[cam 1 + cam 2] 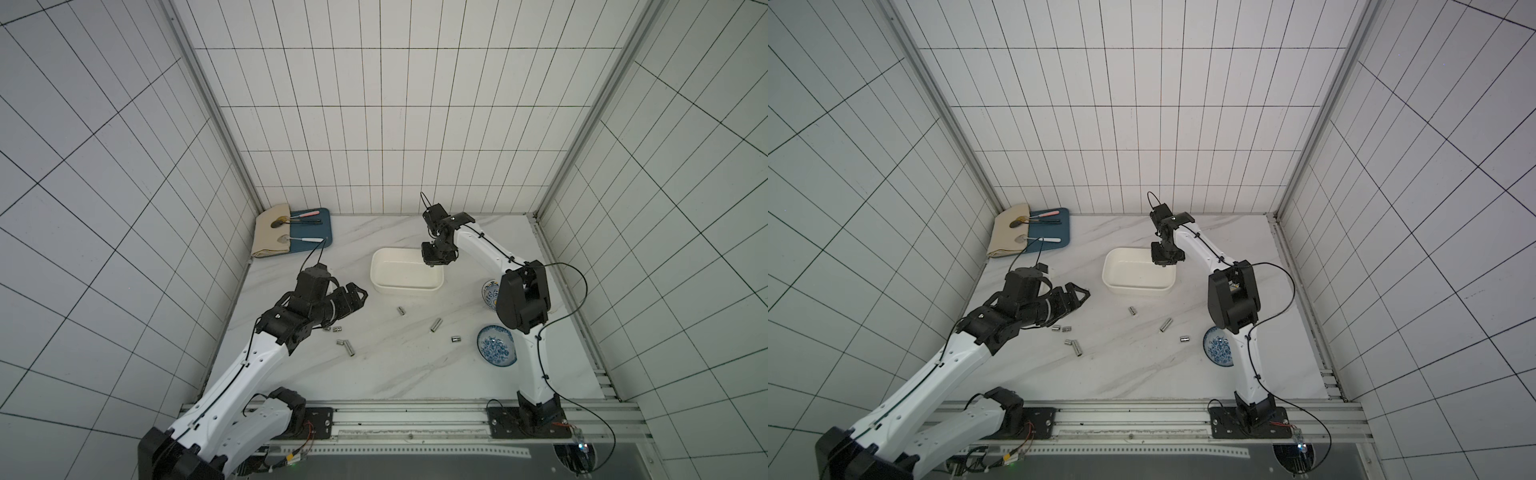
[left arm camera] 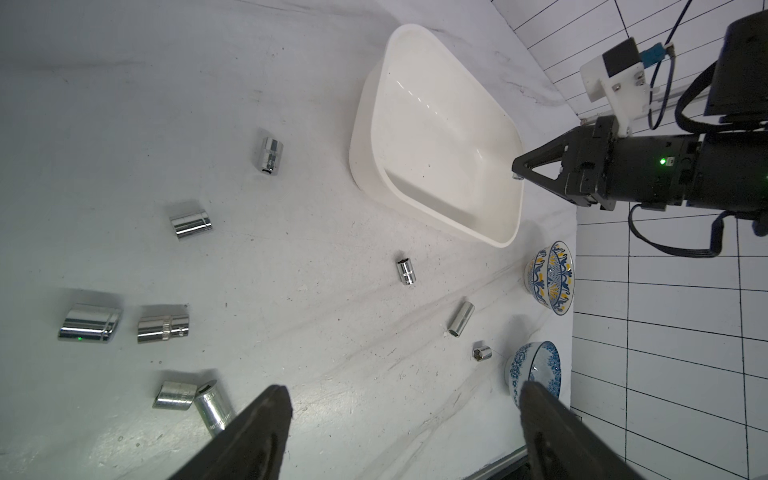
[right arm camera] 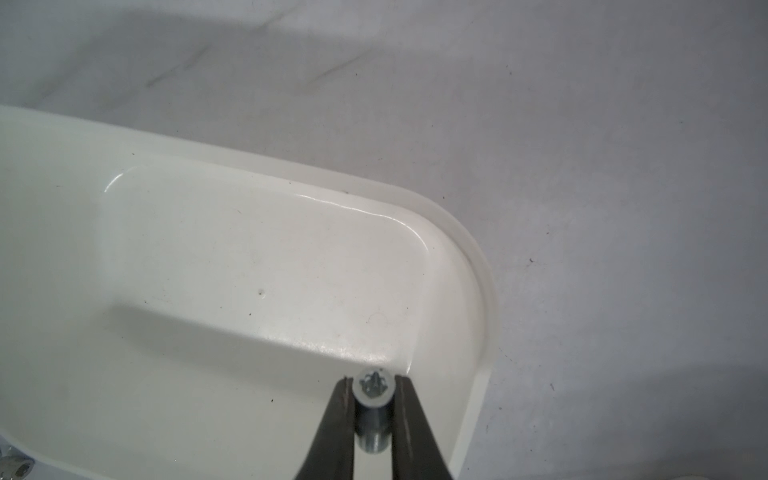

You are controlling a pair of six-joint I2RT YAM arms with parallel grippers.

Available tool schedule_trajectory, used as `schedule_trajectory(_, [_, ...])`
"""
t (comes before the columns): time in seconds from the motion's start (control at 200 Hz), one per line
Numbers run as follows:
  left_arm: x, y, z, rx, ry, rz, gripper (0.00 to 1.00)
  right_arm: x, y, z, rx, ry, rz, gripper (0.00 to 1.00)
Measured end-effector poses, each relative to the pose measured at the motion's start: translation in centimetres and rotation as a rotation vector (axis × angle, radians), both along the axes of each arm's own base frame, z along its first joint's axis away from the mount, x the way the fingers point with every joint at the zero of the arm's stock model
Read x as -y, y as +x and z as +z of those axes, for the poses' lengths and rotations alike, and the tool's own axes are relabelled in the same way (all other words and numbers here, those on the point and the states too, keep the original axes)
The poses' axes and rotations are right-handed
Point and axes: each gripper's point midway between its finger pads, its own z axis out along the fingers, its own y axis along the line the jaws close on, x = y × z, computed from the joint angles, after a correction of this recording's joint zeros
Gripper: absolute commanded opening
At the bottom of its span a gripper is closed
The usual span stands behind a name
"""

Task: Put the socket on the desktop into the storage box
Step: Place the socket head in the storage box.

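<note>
The bare bottom of the white storage box is right below my right gripper's fingers, so next my right gripper needs to lower into the white storage box point(image 1: 401, 272) and let go of the small chrome socket there.
The white storage box point(image 1: 401, 272) point(image 1: 1133, 270) point(image 2: 436, 137) stands empty on the marble desktop point(image 1: 407, 365), toward the back. My right gripper point(image 1: 433, 262) point(image 1: 1165, 261) point(image 2: 517, 172) point(image 3: 372, 378) hangs over the box's right end, shut on a small chrome socket point(image 3: 372, 386) that sits lengthwise between its fingers. Several more chrome sockets lie loose on the desktop, among them a long one point(image 1: 435, 325) point(image 2: 460, 319) and a short one point(image 1: 401, 311) point(image 2: 405, 272). My left gripper point(image 1: 360, 296) point(image 1: 1081, 294) point(image 2: 405, 390) is open and empty, above the desktop left of the box.
Two blue-patterned bowls point(image 1: 496, 345) point(image 1: 490, 293) stand at the right edge beside my right arm. A blue tray point(image 1: 316, 232) with a beige cloth point(image 1: 270, 237) and utensils occupies the back left corner. Tiled walls close in three sides.
</note>
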Motion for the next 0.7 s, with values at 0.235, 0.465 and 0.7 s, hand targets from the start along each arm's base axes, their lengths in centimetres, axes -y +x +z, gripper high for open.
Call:
schedule_trajectory(0.235, [-0.1,0.0,-0.1,-0.004,0.000,0.004,0.90,-0.3,0.5,-1.0,-0.010,-0.002,-0.001,0.09])
schedule_trajectory(0.465, [-0.2,-0.1,-0.7,-0.016,0.004,0.006,0.89,-0.5,1.2,-2.1,-0.018,-0.002,-0.009,0.13])
schedule_trajectory(0.7, [-0.2,-0.2,-0.8,-0.019,0.003,0.004,0.89,-0.6,1.1,-2.7,-0.034,-0.001,-0.013,0.19])
